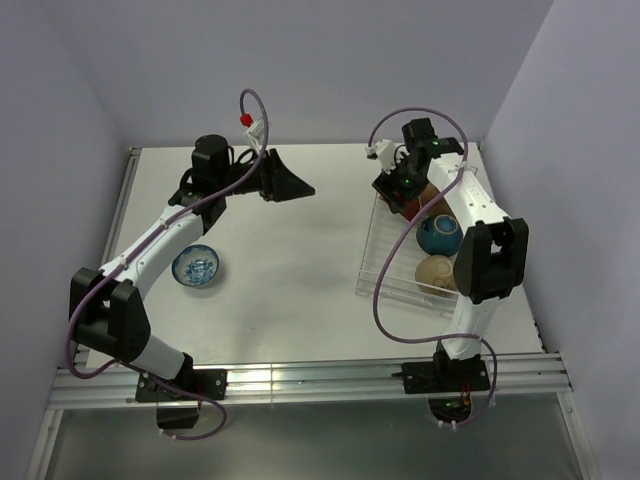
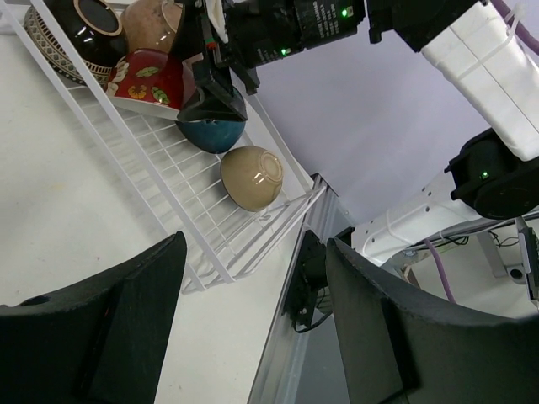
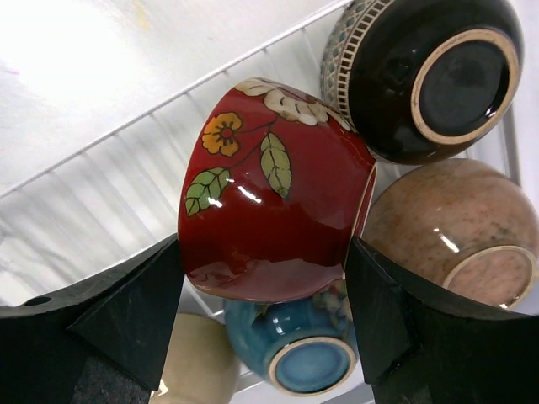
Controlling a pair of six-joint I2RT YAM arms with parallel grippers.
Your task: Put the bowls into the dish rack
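The bare wires beside the dark blue bowl are empty, so I should bring my right gripper back and down onto them next and release the red flowered bowl (image 3: 269, 194) there.
The white wire dish rack (image 1: 385, 262) lies at the right of the table. My right gripper (image 3: 263, 252) hangs over its far end, shut on a red flowered bowl (image 3: 269, 194) whose sides meet both fingers. Around it in the rack rest a black bowl (image 3: 421, 76), a speckled brown bowl (image 3: 446, 219), a dark blue bowl (image 3: 303, 345) and a cream-tan bowl (image 3: 198, 362). A blue-patterned white bowl (image 1: 198, 267) sits alone on the table at the left. My left gripper (image 1: 290, 185) is open and empty above the far middle of the table, facing the rack (image 2: 160, 168).
The white table (image 1: 300, 260) is bounded by lilac walls at the back and on both sides. An aluminium rail (image 1: 300, 380) with both arm bases runs along the near edge. The right arm's elbow (image 1: 490, 260) stands over the rack's right side.
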